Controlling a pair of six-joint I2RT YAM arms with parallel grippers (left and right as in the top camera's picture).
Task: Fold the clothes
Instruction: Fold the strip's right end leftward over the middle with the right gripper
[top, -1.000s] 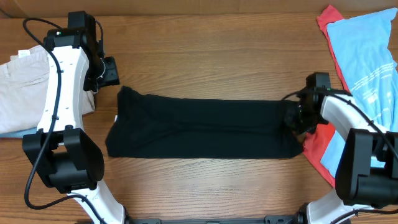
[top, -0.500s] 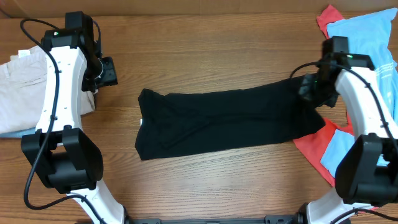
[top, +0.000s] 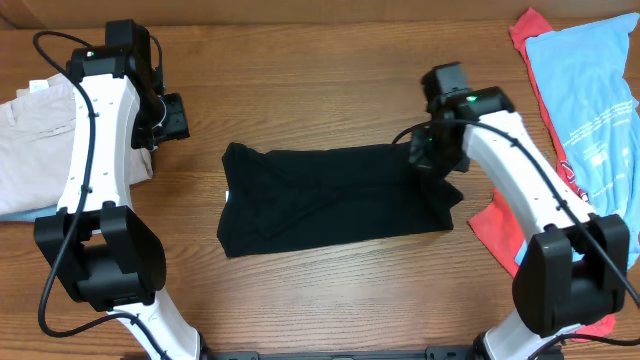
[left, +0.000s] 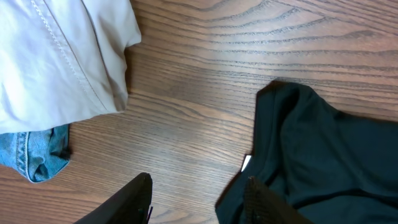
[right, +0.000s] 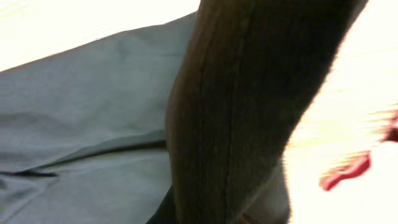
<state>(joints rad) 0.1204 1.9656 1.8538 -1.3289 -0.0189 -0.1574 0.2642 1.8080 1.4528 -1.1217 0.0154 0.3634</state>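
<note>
My right gripper will go left in the overhead view and down onto the garment's flat middle (top: 345, 194) (right: 56, 146) and release, since the held end hangs short of it.
A black garment (top: 330, 198) lies in the middle of the wooden table, its right end lifted and carried leftward over itself. My right gripper (top: 432, 150) is shut on that right end; in the right wrist view the dark cloth (right: 249, 112) hangs in front of the camera and hides the fingers. My left gripper (top: 172, 116) is open and empty, hovering over bare wood left of the garment. In the left wrist view its two fingers (left: 196, 202) frame the table, with the garment's collar corner (left: 311, 143) to the right.
Folded beige trousers (top: 40, 135) lie on a blue denim piece (left: 34, 152) at the left edge. A light blue shirt (top: 590, 90) and a red garment (top: 510, 225) lie at the right edge.
My right gripper has pulled the garment's right end up and to the left, shortening the cloth. The whole garment slid right earlier. The left arm has barely moved.
</note>
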